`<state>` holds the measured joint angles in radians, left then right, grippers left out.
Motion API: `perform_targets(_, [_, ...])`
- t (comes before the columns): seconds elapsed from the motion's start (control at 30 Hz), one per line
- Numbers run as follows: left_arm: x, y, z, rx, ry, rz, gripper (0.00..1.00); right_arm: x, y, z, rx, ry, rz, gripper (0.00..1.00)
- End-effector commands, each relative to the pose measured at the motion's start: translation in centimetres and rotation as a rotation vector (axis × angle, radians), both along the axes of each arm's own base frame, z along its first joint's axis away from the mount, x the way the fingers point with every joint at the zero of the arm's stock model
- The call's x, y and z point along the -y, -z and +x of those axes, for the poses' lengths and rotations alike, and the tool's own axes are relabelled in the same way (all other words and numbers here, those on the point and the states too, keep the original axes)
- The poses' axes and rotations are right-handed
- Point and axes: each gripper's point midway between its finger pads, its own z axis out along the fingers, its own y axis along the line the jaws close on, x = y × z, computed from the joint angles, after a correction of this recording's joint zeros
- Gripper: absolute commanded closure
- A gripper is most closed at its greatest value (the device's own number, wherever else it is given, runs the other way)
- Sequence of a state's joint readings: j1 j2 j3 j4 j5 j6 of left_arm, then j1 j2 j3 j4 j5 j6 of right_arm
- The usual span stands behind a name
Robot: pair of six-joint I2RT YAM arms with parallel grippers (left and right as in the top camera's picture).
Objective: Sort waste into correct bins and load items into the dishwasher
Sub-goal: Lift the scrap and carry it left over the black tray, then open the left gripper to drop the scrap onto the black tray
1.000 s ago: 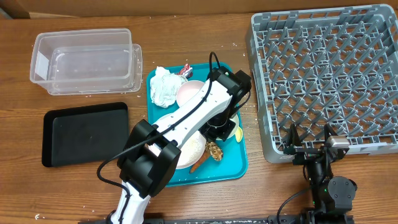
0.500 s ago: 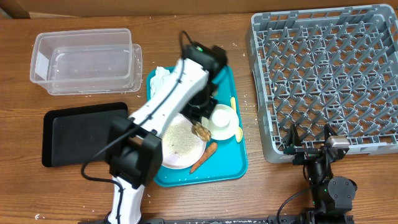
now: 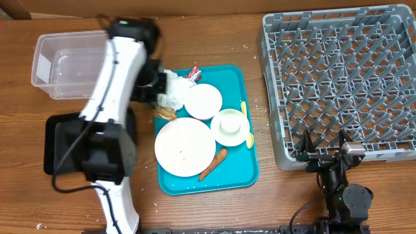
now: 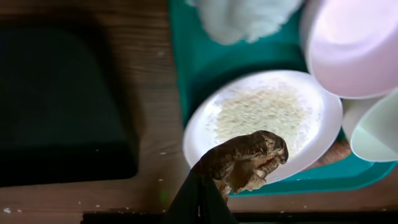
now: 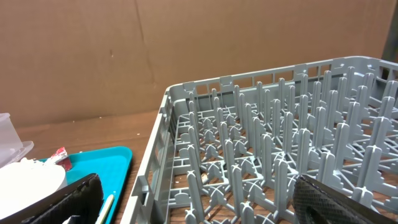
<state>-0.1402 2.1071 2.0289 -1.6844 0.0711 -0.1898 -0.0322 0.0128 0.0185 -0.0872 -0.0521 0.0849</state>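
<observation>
I should move my left gripper to the left in the overhead view, then down over the black tray (image 3: 65, 140) to let go of the chunk (image 3: 168, 113). My left gripper is still by the teal tray.
My left gripper (image 3: 162, 109) is shut on the brown food chunk (image 3: 168, 113) and holds it over the teal tray's left edge, between the black tray (image 3: 65, 140) and the large white plate (image 3: 184, 146). The left wrist view shows the chunk (image 4: 245, 160) in the fingers (image 4: 202, 194), above the plate with rice (image 4: 261, 115). A crumpled napkin (image 3: 172, 90), wrapper (image 3: 194, 73), pink plate (image 3: 203, 101), white bowl with the green cup (image 3: 229, 127), yellow spoon (image 3: 245, 110) and carrot (image 3: 213, 164) lie on the teal tray. My right gripper (image 3: 323, 148) is open and empty at the grey rack's (image 3: 338, 78) front edge.
The clear tub (image 3: 71, 65) stands at the back left, behind the black tray. The teal tray (image 3: 240, 172) sits mid-table. My left arm stretches from the front edge up past the black tray and the tub. Cardboard walls the back.
My left arm has swung from the tray's right side to its left edge, carrying the brown chunk off the white plate. The right arm has not moved.
</observation>
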Motion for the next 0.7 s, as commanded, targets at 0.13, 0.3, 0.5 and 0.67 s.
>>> perform_targets(0.13, [-9.5,-5.8,-0.2,0.178,-0.326,0.083,0.96,0.0,0.1,0.0,0.007,-0.002,-0.004,0.0])
perform_targets(0.3, [-13.0,-5.8,-0.9,0.17,-0.422,0.117,0.96,0.0,0.1,0.0,0.007,-0.002,-0.004,0.0])
perform_targets(0.5, [-17.1,-5.2,-1.5,0.174,-0.556,0.257,0.96,0.0,0.1,0.0,0.006,-0.002,-0.004,0.0])
perform_targets(0.67, [-18.2,-4.1,-1.5,0.173,-0.592,0.274,0.96,0.0,0.1,0.0,0.007,-0.002,-0.004,0.0])
